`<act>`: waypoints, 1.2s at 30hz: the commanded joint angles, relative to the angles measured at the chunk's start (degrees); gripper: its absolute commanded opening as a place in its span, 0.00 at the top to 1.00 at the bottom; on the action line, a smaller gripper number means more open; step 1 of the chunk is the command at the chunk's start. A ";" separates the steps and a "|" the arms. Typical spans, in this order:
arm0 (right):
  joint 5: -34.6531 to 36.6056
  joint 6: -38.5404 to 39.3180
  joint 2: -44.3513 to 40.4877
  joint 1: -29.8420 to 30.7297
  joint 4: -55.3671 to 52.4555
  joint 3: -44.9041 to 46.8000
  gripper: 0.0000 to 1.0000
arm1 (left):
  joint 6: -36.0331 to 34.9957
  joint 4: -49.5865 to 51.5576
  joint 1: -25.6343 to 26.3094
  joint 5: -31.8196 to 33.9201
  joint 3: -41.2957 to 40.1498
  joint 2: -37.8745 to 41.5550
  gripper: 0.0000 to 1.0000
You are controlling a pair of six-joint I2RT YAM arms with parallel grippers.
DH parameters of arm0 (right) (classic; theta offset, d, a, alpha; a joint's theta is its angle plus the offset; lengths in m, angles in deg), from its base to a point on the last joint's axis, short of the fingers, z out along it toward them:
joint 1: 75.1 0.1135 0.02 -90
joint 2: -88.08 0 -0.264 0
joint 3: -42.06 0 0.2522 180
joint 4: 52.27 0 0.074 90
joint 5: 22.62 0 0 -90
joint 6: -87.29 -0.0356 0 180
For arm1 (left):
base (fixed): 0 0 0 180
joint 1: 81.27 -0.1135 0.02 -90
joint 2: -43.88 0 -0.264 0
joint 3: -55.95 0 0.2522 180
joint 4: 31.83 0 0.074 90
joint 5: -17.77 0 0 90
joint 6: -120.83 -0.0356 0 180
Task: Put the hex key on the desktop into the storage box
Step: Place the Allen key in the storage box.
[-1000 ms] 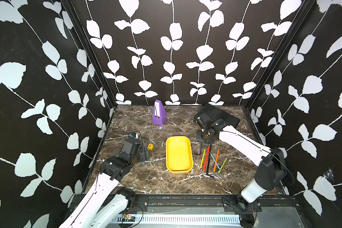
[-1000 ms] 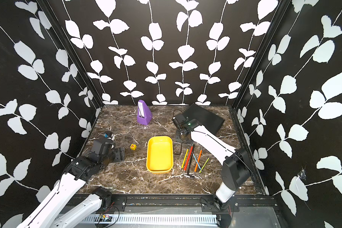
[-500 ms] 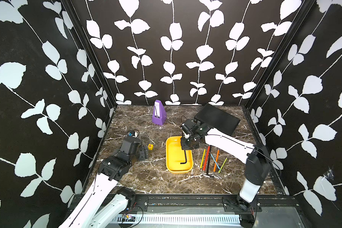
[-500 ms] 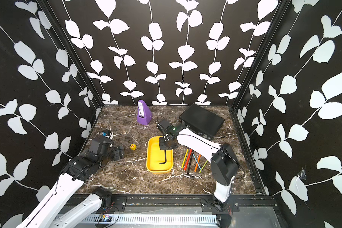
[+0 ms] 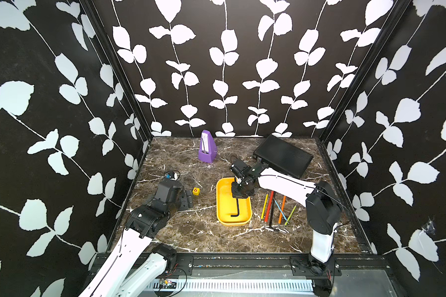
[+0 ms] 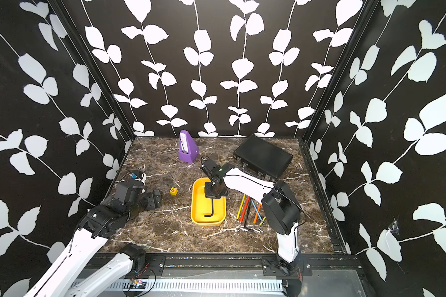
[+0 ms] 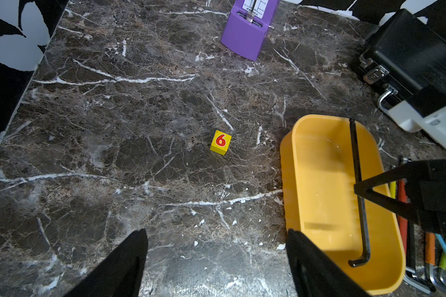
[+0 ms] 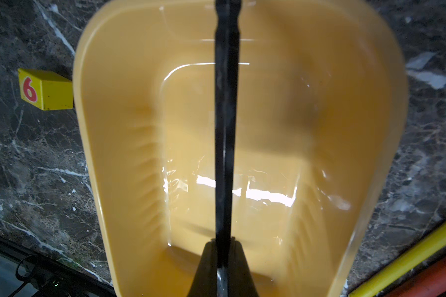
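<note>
I should lower the key with my right gripper next, as the empty box's bottom is below it. I should bring the key slightly back, lay its shaft on the bottom of the box and let go.
The storage box is a shallow yellow tray in the middle of the desktop. My right gripper hovers over its far half, shut on the long shaft of a black L-shaped hex key. The key slants down inside the box, its bent end low by the near wall; whether it touches the floor I cannot tell. My left gripper hovers open above the desktop left of the box, nothing between its fingers.
Several hex keys with coloured handles lie on the desktop just right of the box. A small yellow cube with a red 6 sits between the left gripper and the box. A purple metronome and a black briefcase stand at the back.
My right arm has swung left from the far end of the coloured keys to above the box, carrying the black hex key. The left arm has not moved.
</note>
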 commanded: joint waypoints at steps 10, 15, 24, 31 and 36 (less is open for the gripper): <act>0.15 -2.08 -0.23 1.73 -0.98 1.68 1.00 | 0.19 0.43 0.02 -0.11 0.93 0.17 0.15; -0.96 -2.23 0.54 1.73 -0.66 2.87 1.00 | 0.20 0.43 0.03 -0.18 0.82 0.28 0.15; -2.12 -2.54 2.97 1.41 0.13 4.09 1.00 | -0.05 0.22 0.00 -0.29 0.91 0.17 0.15; -2.14 -1.64 5.26 0.09 0.18 3.65 1.00 | -0.32 0.41 0.07 -0.18 0.85 0.22 0.15; -1.51 -0.91 6.92 -0.72 -0.57 3.42 1.00 | -0.40 0.43 0.02 -0.22 1.07 0.11 0.15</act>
